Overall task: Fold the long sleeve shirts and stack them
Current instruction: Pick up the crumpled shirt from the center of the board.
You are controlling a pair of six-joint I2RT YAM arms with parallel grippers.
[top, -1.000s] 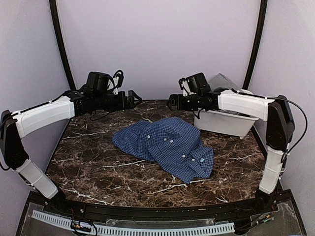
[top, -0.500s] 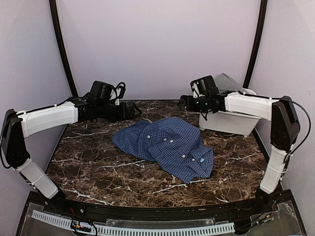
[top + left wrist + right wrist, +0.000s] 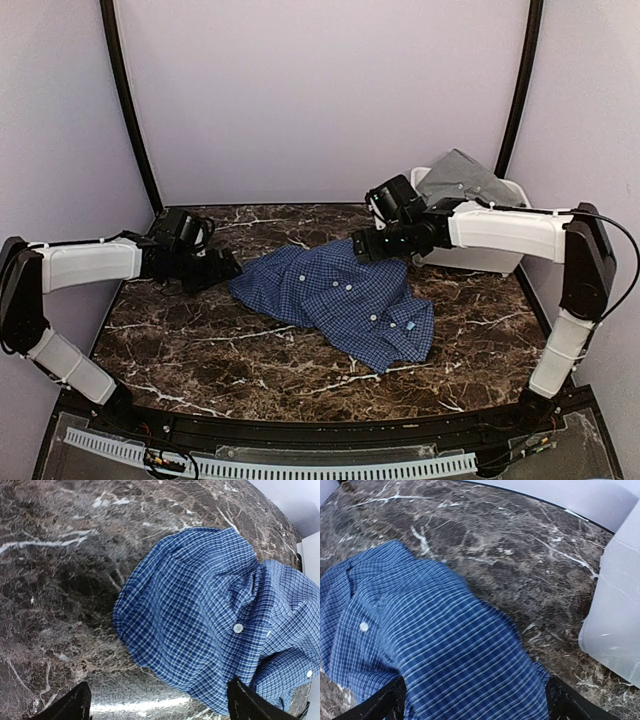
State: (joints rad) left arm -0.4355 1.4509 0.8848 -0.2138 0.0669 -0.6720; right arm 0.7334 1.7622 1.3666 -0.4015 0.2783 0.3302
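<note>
The blue shirt's near edge borders bare marble. My right gripper needs to move back toward the base next and down onto the fold at that edge.
The navy-blue checked shirt (image 3: 340, 300) with white buttons lies crumpled in the middle of the marble table. It also shows in the left wrist view (image 3: 210, 620) and the right wrist view (image 3: 435, 645). The grey shirt (image 3: 462, 178) is heaped in the white bin at the back right. My left gripper (image 3: 226, 270) is open, low over the table just beside the blue shirt's left edge. My right gripper (image 3: 358, 247) is open, low over the shirt's back right edge. Neither holds anything.
The white plastic bin (image 3: 470, 255) stands at the back right, close behind the right arm; its wall shows in the right wrist view (image 3: 615, 620). Bare marble table (image 3: 200, 350) lies left and in front of the shirt.
Both arms have come down and forward from high at the back to the shirt's edges: the left to its left edge, the right to its back right edge. The shirt has not moved.
</note>
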